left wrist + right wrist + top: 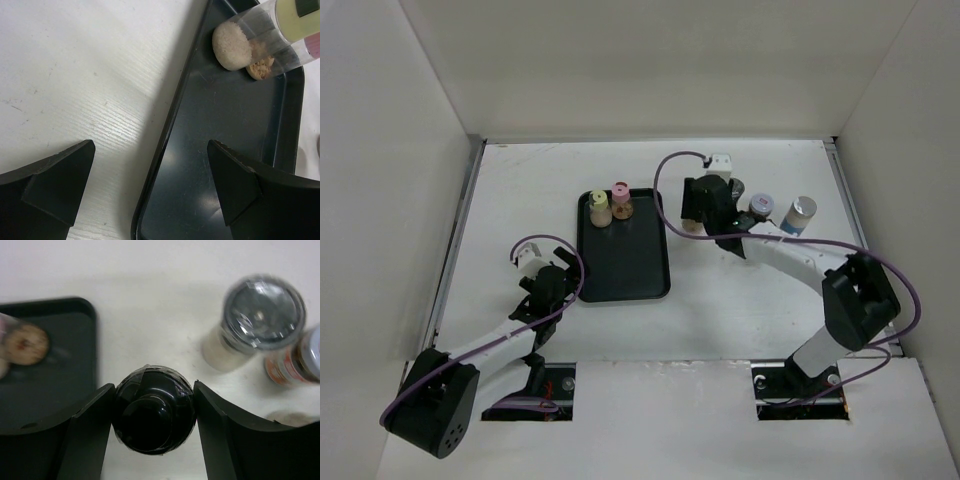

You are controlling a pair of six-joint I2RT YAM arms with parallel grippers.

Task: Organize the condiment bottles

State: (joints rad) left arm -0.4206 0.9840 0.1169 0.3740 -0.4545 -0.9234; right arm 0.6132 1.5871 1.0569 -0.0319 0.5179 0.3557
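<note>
The right gripper next crosses left in the top view over the tray's free corner (647, 208) (74, 335) by the pink-capped bottle, lowers the black-capped bottle and releases.
My right gripper (698, 214) is shut on a black-capped bottle (153, 407), just right of the black tray's (625, 270) far right corner; its tan body (692, 228) shows below the fingers. A yellow-capped bottle (599, 206) and a pink-capped bottle (620, 198) stand at the tray's far end. Their bases show in the left wrist view (234, 45). A grey-capped jar (261, 310), a silver-capped bottle (761, 206) and a blue-labelled bottle (801, 214) stand on the table right of my right gripper. My left gripper (150, 185) is open and empty, straddling the tray's near left rim (165, 150).
White walls close in the table at the left, back and right. The right arm's purple cable (665, 175) loops over the table by the right gripper. The tray's near part holds nothing.
</note>
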